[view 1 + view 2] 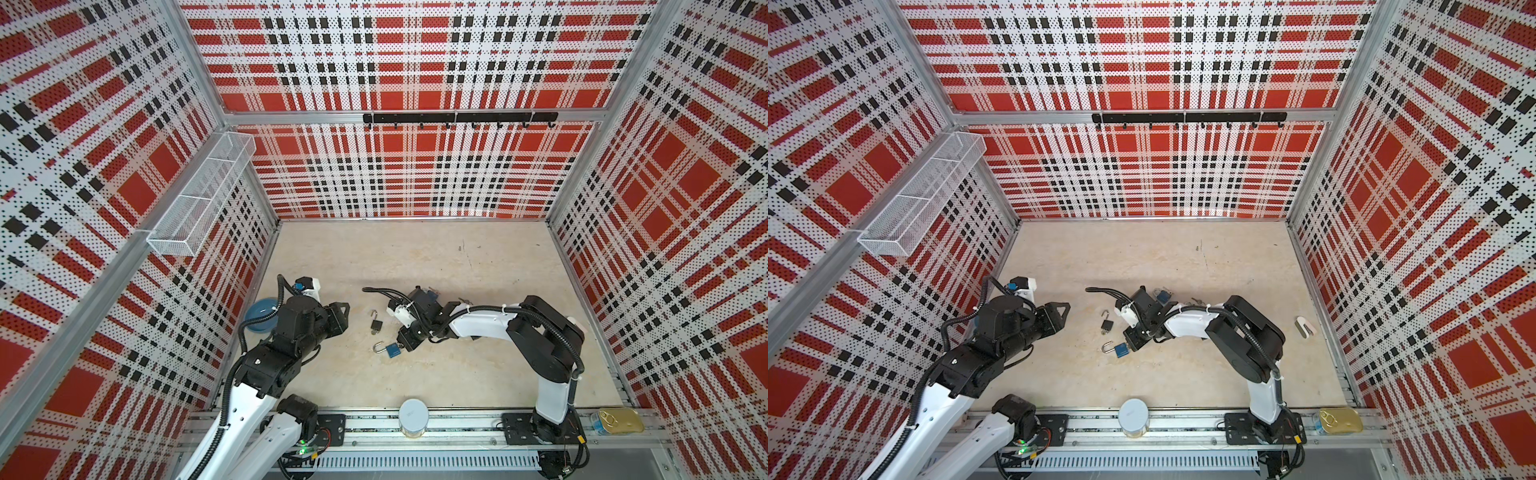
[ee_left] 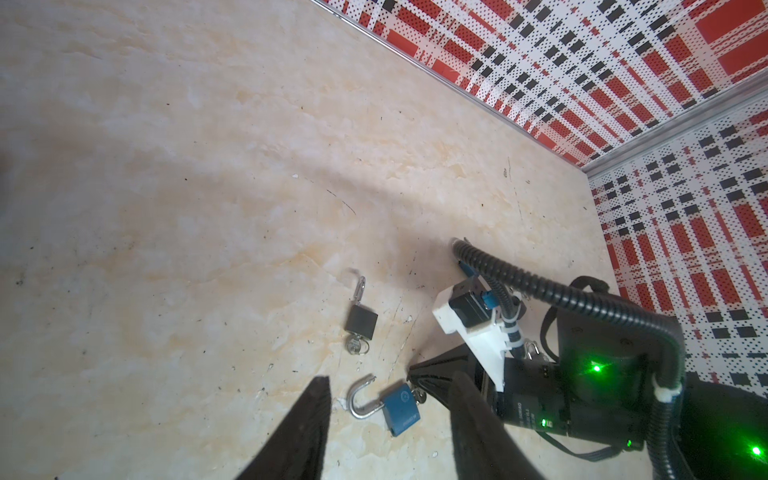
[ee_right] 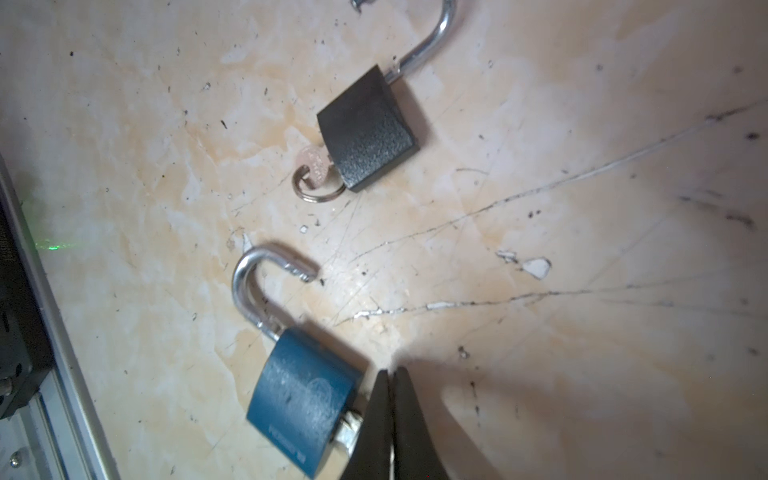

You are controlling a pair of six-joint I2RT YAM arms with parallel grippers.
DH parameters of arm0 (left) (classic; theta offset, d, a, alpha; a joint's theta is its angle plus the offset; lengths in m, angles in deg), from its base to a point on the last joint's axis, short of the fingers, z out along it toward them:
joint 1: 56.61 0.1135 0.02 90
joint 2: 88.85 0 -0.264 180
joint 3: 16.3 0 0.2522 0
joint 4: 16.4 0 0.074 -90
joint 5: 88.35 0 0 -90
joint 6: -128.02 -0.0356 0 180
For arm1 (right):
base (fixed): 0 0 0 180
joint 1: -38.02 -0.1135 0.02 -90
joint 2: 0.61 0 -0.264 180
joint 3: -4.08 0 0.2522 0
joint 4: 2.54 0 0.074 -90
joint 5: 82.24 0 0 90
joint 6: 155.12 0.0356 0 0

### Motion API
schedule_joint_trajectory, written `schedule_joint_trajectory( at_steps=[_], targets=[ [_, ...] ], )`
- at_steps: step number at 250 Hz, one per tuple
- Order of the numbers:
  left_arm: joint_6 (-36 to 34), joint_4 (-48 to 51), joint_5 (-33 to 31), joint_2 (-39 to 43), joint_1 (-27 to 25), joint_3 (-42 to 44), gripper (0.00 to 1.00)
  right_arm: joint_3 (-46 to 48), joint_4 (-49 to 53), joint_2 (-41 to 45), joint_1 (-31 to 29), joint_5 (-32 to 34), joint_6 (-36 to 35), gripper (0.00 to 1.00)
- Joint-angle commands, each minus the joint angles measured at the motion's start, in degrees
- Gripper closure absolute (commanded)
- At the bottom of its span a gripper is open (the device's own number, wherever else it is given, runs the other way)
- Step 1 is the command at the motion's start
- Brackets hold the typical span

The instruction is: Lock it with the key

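Note:
The robot's right gripper will next draw the key back toward the robot's base, around to the near side of the blue padlock, and release it, because the key sits in its lock.
A blue padlock lies flat on the beige floor with its shackle swung open; it also shows in both top views and the left wrist view. A silver key sticks out of its base. My right gripper is shut on that key, jaws pressed together with a sliver of metal between them. A black padlock with an open shackle lies just beyond, its own key and ring in its base. My left gripper hangs open to the left of the padlocks, holding nothing.
A blue bowl sits behind the left arm. A white jar and a tin can rest on the front rail. Another blue padlock lies behind the right wrist. A small white object lies by the right wall.

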Motion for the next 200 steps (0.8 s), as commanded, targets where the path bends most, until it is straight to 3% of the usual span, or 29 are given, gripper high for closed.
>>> schedule_joint_trajectory(
  at_steps=[1, 65, 119, 200],
  targets=[
    [0.02, -0.95, 0.43, 0.45, 0.66, 0.42, 0.50, 1.79, -0.52, 2.69, -1.10, 0.40, 0.74, 0.93],
    [0.36, -1.30, 0.88, 0.57, 0.93, 0.60, 0.50, 3.58, 0.68, 5.80, -3.32, 0.42, 2.33, 0.92],
    [0.49, -1.30, 0.95, 1.05, 1.02, 0.51, 0.50, 3.35, 1.47, 8.45, -5.36, 4.41, 0.93, 0.66],
    [0.14, -1.21, 0.86, 1.29, 1.37, 0.12, 0.50, -2.66, 5.44, 4.01, -9.88, 12.75, -2.66, 0.57]
  ],
)
